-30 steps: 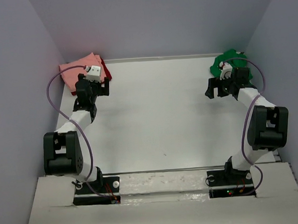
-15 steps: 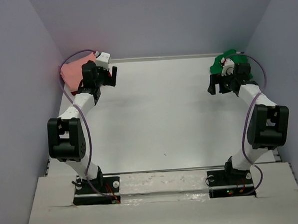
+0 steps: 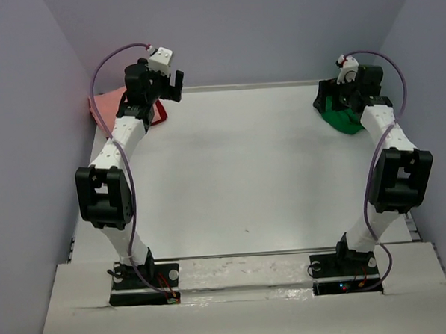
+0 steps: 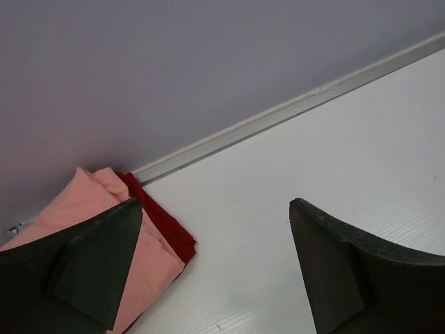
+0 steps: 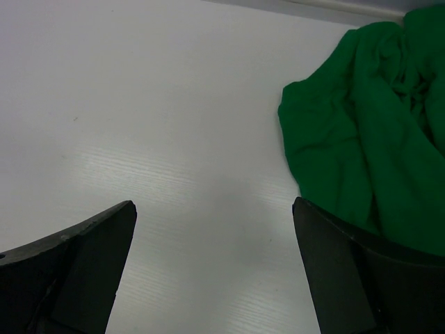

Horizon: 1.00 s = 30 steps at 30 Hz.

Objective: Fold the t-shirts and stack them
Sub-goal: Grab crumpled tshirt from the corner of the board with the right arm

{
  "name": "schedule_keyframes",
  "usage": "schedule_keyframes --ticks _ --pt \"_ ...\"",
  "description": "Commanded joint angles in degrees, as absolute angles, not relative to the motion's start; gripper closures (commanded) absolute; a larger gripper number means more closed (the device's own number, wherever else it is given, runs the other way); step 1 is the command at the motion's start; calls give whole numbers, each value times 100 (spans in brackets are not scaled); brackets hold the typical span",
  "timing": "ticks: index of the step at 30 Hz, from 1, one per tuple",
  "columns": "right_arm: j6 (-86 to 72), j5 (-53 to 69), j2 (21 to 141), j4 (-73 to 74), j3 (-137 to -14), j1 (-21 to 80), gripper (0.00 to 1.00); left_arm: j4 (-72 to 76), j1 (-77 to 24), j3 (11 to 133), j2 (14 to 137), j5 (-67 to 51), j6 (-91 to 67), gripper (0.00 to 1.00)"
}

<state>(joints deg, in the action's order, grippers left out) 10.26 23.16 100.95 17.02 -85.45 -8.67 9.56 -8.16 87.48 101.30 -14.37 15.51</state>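
The green t-shirt's fold [image 3: 345,122] [image 5: 396,174] is below my right gripper and to its right in the top view, so my right gripper should move down toward the side onto it.
The salmon pink t-shirt [image 3: 104,109] lies folded in the far left corner on top of the folded dark red t-shirt [image 3: 157,115]. In the left wrist view the pink shirt [image 4: 149,268] covers the dark red shirt [image 4: 163,223], which shows only as an edge. My left gripper [image 3: 166,89] is open and empty, raised just right of this stack [image 4: 215,205]. The bright green t-shirt [image 3: 345,120] lies crumpled at the far right. My right gripper [image 3: 333,99] is open and empty above its left edge, with the green shirt [image 5: 368,139] beside the right finger [image 5: 213,203].
The white table [image 3: 238,166] is bounded by grey walls at the back and both sides. A seam where table meets back wall [image 4: 278,115] runs close behind the left gripper. Purple cables loop off both wrists.
Both arms have stretched toward the back wall. The left gripper rose off the pink stack and moved right and back. The right gripper moved back over the green shirt's left side.
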Motion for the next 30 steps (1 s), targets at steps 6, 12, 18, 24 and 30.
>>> schedule_keyframes --ticks 6,12,18,24,30 --pt "1957 -443 10124 1170 -8324 -896 0 721 -966 8895 10301 -2470 1494 1" --pt "2461 -1187 10766 975 -8358 -967 0 677 -1090 8754 10327 -2286 1740 1" --pt "2119 -1002 11960 1564 -9394 -1335 0 694 -1072 8447 10169 -1952 2004 1" --pt "2083 -905 12603 1846 -10264 -1459 0 791 -1011 8200 10046 -1890 1978 1" --pt "2083 -818 13095 2056 -10749 -1582 50 800 -993 8174 10046 -1977 1811 1"
